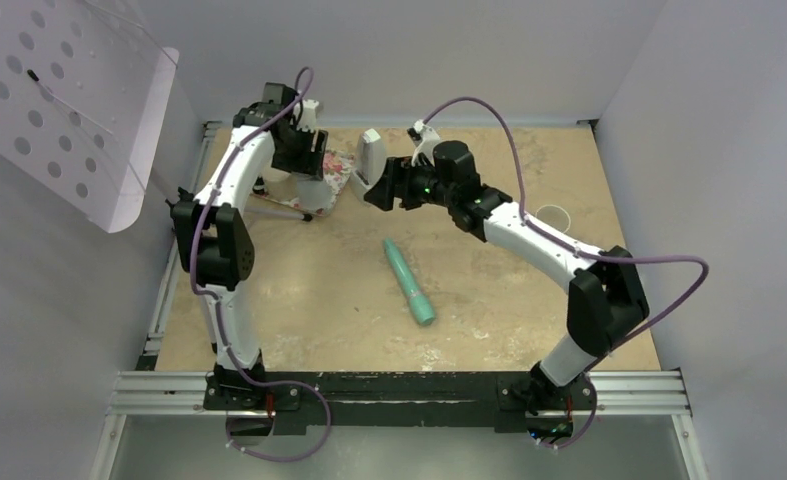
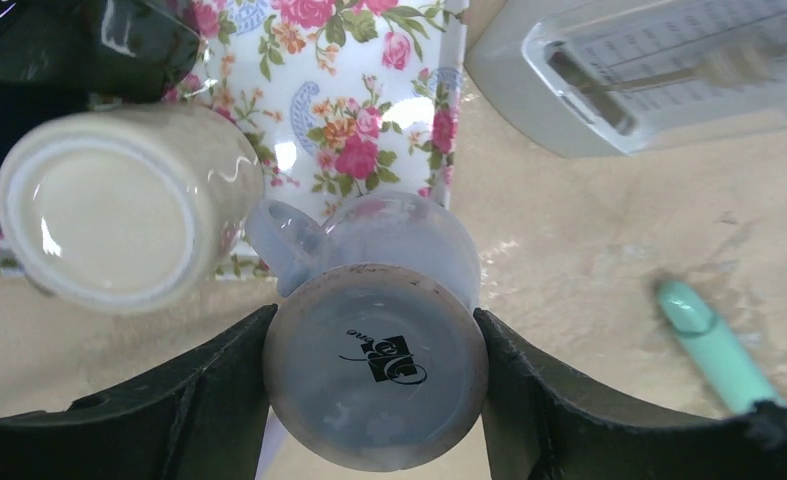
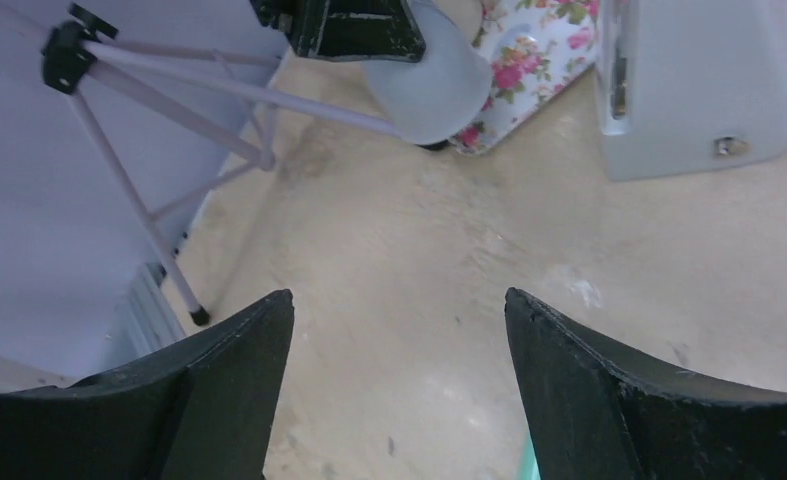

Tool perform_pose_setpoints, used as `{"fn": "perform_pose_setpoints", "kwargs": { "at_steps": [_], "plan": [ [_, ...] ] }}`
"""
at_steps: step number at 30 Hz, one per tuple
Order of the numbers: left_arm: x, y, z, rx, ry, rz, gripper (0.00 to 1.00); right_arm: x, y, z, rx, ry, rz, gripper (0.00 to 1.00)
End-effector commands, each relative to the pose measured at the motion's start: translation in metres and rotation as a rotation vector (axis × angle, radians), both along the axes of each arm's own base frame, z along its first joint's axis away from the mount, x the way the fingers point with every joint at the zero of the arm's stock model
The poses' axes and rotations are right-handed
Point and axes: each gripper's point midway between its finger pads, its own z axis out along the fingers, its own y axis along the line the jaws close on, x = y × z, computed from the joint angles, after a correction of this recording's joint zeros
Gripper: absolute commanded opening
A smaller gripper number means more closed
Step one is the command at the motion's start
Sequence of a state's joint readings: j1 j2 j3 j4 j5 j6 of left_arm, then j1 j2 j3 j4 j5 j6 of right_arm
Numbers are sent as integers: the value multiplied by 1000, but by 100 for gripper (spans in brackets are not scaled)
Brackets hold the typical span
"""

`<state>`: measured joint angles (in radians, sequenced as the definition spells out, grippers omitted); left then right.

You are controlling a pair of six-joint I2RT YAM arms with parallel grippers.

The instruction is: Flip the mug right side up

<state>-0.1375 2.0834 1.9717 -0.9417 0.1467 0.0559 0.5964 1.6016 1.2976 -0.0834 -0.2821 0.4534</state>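
Note:
I will next move my right gripper to the left in the top view, onto the mug's free rim, and close it there, because my left gripper covers the mug's base end.
A pale grey mug is upside down, its flat base with a black logo facing the left wrist camera and its handle pointing to the far left. My left gripper is shut on the mug near its base, a finger on either side. In the top view the left gripper holds the mug at the edge of a floral tray. The right wrist view shows the mug hanging down from the left gripper. My right gripper is open and empty, just right of the mug in the top view.
A cream cup sits base-up on the floral tray. A white boxy device stands beside the tray. A teal pen-like stick lies mid-table. A thin purple tripod stands at the left. A white ring lies at the right.

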Motion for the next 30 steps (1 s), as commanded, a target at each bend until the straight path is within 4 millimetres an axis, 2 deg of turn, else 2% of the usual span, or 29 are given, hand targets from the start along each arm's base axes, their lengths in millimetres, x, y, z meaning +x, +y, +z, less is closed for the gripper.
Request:
{"fn": "perform_pose_setpoints", "kwargs": {
  "at_steps": [1,4,7,10,13,17,21,25,27,30],
  "plan": [
    [-14,-8,58,-127,-88,108,0,14,36,36,326,-50,35,81],
    [-20,-15,59,-177,-74,125,0,14,48,23,403,-1,61,81],
    [-25,-23,61,-237,-42,155,0,9,60,1,470,86,120,80],
    [-30,-34,67,-311,-15,184,0,11,54,-11,579,151,161,80],
    [-36,-44,74,-381,13,208,0,2,42,-14,753,193,181,80],
    [-50,-55,81,-458,69,222,0,5,55,-32,742,265,185,78],
    [-56,-66,91,-533,99,218,0,10,61,-23,746,243,198,77],
    [-65,-78,95,-606,140,217,0,11,76,-15,772,258,231,77],
    [-69,-84,98,-641,158,213,0,12,89,-8,792,267,276,76],
    [-74,-89,101,-680,173,212,0,10,98,10,861,257,324,74]
  ]
}}
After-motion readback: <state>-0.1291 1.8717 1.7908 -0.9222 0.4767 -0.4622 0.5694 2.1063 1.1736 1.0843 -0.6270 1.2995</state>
